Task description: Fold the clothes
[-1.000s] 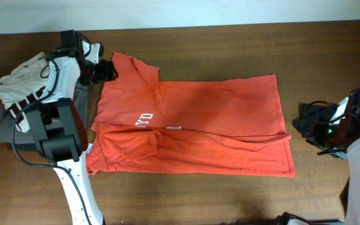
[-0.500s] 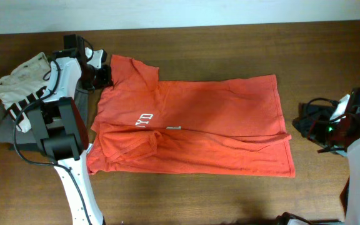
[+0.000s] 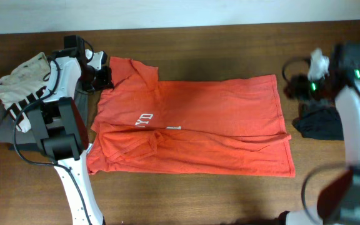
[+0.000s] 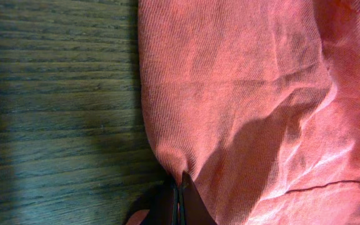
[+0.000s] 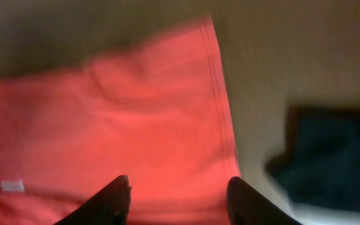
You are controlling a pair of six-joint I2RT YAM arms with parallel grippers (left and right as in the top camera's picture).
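Observation:
My left gripper lifts the pinched edge next, carries it back, lowers it onto the folded lower part and releases it, because the far section still lies unfolded.
An orange T-shirt [image 3: 192,125] lies spread across the wooden table, its lower part folded up over itself. At the shirt's top-left sleeve, my left gripper [image 3: 104,76] is shut on the sleeve edge. The left wrist view shows the jaws [image 4: 181,190] pressed together with a pinch of orange fabric [image 4: 242,94] between them. My right gripper [image 3: 290,87] hovers by the shirt's top-right corner. In the blurred right wrist view it [image 5: 180,190] stands open above the hem [image 5: 220,106], holding nothing.
A beige garment [image 3: 20,78] lies on a grey one [image 3: 2,128] at the left edge of the table. A dark garment [image 3: 320,122] sits to the right of the shirt, under the right arm, and shows in the right wrist view [image 5: 336,156].
The left gripper closed on the sleeve edge. The right arm swung from the table's right edge up and left to the shirt's top-right corner, its jaws spreading wider.

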